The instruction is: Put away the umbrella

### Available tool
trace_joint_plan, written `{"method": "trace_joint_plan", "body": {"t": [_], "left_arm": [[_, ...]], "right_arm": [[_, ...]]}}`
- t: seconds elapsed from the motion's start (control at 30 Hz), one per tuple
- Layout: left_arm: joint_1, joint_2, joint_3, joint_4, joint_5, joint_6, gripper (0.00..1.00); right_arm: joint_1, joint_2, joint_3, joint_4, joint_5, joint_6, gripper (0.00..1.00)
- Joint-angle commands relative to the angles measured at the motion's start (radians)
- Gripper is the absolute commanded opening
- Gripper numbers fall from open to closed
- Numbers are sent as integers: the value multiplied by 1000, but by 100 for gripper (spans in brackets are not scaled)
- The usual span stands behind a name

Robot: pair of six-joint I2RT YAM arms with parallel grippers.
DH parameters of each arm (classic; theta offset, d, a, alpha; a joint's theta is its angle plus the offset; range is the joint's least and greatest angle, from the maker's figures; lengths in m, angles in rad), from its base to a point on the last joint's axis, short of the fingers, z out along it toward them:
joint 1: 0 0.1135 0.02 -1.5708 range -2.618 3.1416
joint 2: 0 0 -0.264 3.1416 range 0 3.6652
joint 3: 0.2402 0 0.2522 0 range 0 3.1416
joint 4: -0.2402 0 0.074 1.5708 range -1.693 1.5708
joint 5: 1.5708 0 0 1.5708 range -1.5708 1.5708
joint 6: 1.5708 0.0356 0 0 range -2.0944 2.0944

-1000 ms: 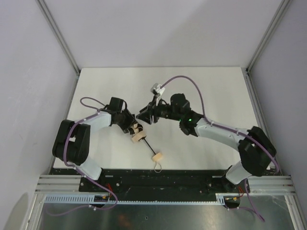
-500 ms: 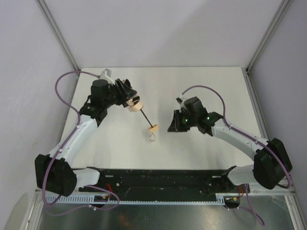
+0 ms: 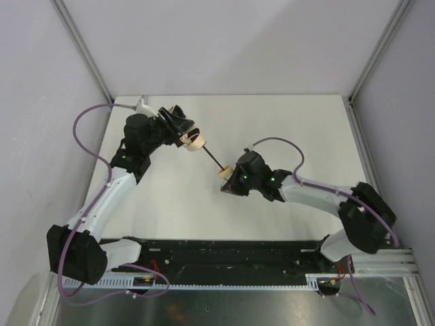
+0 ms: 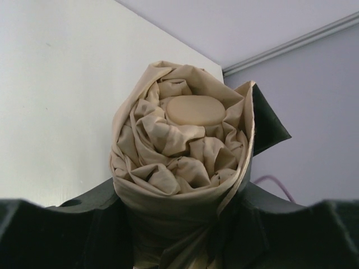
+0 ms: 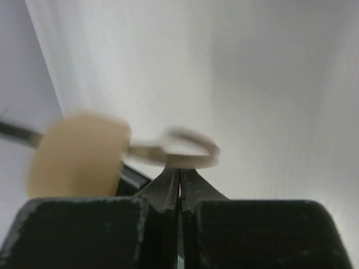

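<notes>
I should bring my left gripper back down toward the middle of the table until the canopy (image 3: 194, 141) rests there, because the umbrella is still held above the table.
The umbrella is held off the table between the two arms. Its tan folded canopy (image 3: 194, 141) fills the left wrist view (image 4: 185, 145), end on. My left gripper (image 3: 183, 134) is shut around that canopy (image 4: 182, 235). The thin black shaft (image 3: 211, 157) runs down-right to the light wooden handle (image 3: 223, 171). My right gripper (image 3: 230, 182) sits right under the handle. In the right wrist view, blurred, the handle (image 5: 76, 159) is on the left and its wrist loop (image 5: 190, 148) lies across my right gripper's tips (image 5: 180, 171), jaws together. I cannot tell if the loop is pinched.
The white table (image 3: 306, 129) has grey walls on three sides and metal posts at its back corners. A black rail (image 3: 224, 248) with the arm bases runs along the near edge. Purple cables loop over both arms.
My left gripper has lifted the umbrella up and back toward the far left. My right gripper, which had been away to the right, has moved left to the handle.
</notes>
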Motion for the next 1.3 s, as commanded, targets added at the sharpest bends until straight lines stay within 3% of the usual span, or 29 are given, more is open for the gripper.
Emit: {"method": "trace_joint_plan", "body": {"t": [0.0,0.13,0.33,0.43,0.53,0.6,0.7,0.77,0.83,1.0,1.27], "left_arm": [[-7,-61,-48,97,75,-94,0],[-15,-71,-119,99,121,-128,0],[-46,-65,-174,116,114,-149,0],[-39,-39,-163,116,97,-128,0],[-21,34,-117,7,98,-98,0],[-14,104,-104,-14,143,-75,2],[-13,204,-101,-20,204,-34,11],[-13,263,-97,-20,218,-2,21],[-13,319,-86,-21,229,36,25],[-9,408,-79,-22,256,77,39],[-1,463,-98,-24,269,103,68]], "right_arm": [[2,131,243,167,130,-83,0],[-5,234,461,198,116,-258,0],[-22,313,598,94,-7,-290,0],[-16,275,521,3,24,-274,0],[-34,206,366,-60,76,-326,1],[-77,157,245,-40,26,-372,5],[-156,92,88,43,-117,-430,12],[-186,56,34,79,-168,-476,17],[-196,36,12,109,-189,-524,23],[-202,70,8,266,-277,-566,38],[-198,267,104,424,-382,-548,41]]}}
